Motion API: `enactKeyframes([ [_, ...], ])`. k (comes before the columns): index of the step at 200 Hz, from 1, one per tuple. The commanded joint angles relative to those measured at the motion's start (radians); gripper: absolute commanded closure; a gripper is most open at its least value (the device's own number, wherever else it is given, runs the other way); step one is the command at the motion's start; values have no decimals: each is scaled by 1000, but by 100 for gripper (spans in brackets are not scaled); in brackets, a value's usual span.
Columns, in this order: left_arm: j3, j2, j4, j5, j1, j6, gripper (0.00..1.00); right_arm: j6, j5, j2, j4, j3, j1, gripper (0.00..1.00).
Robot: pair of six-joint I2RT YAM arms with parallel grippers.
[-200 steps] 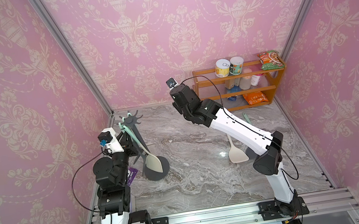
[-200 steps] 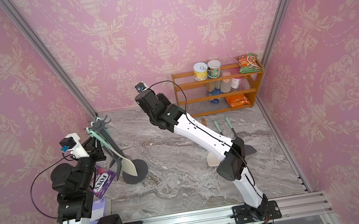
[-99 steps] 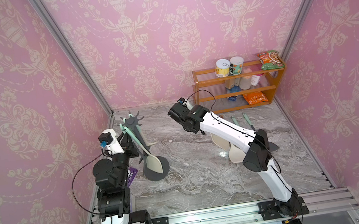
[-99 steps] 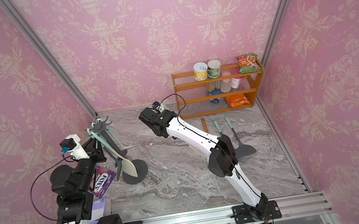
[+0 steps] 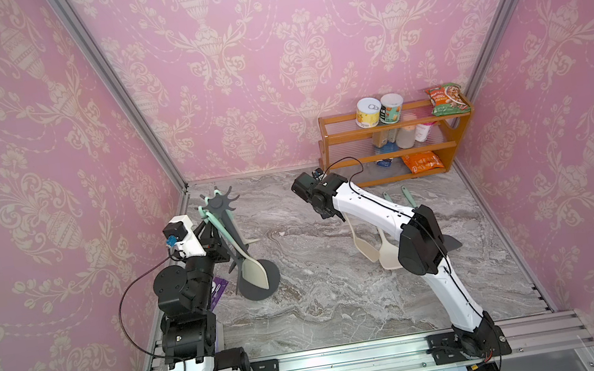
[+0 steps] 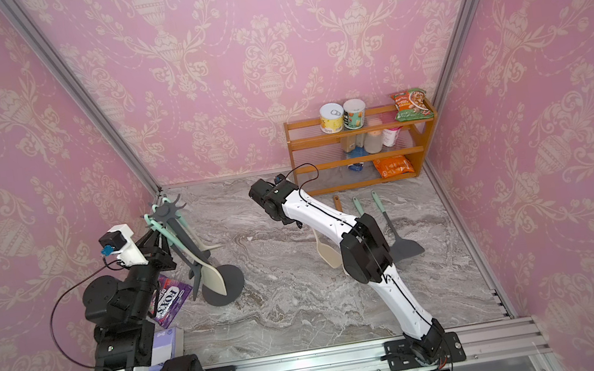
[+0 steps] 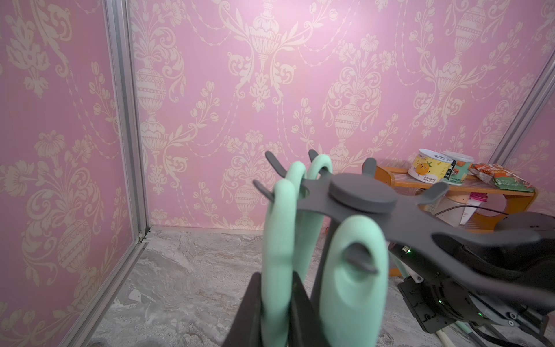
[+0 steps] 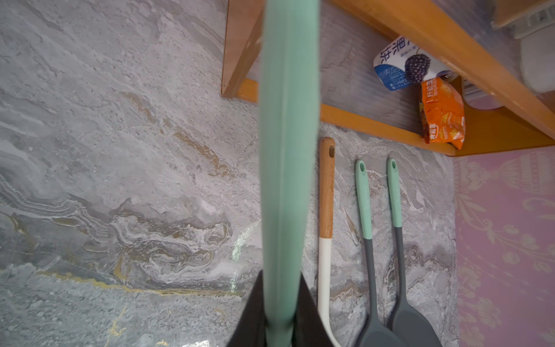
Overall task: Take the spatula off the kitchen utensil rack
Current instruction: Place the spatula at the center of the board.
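Note:
My right gripper is above the bare marble (image 5: pixel 342 251) (image 8: pixel 245 228) beside the wood-handled white spatula, so next it will lower the held spatula onto that open spot and let it go.
The dark grey kitchen utensil rack (image 5: pixel 219 206) stands at the left on its disc base (image 6: pixel 231 280). Several mint-handled utensils hang from its hooks. In the left wrist view its crown (image 7: pixel 360 195) is close ahead. My left gripper (image 7: pixel 277 315) is shut on one hanging mint handle (image 7: pixel 277 240), just below the crown. That utensil ends in a cream head (image 5: pixel 252 273). The spatula (image 5: pixel 364 246) has a mint handle (image 8: pixel 288 150) and a cream blade (image 6: pixel 327 253). It is off the rack and hangs mid-table from my right gripper (image 8: pixel 280 324), which is shut on its handle.
A wood-handled white spatula (image 8: pixel 326 195) and two mint-and-grey spatulas (image 8: pixel 365 204) lie side by side on the marble, right of the held one. The orange wooden shelf (image 5: pixel 398 179) with cans and snack bags stands at the back right. A purple packet (image 6: pixel 169 301) lies by the left arm.
My right arm has come down from high up near the shelf to low over the table, with the spatula in its grip. The left arm and rack have not moved.

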Motion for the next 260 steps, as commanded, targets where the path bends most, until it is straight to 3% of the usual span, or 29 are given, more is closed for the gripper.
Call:
enactKeyframes([
  [1, -12, 1, -11, 25, -1, -49, 100, 31, -47, 39, -5, 23, -4, 100],
  [99, -8, 5, -14, 15, -1, -42, 100, 35, -123, 176, -30, 57, -65, 100],
  [199, -2, 9, -18, 16, -1, -40, 100, 27, -144, 194, 1, -8, -13, 95],
  [230, -4, 7, -22, 14, -2, -37, 100, 29, -152, 225, -1, 2, -17, 86],
  [260, -4, 7, -23, 9, -2, -36, 100, 27, -188, 235, 18, -2, -25, 71],
])
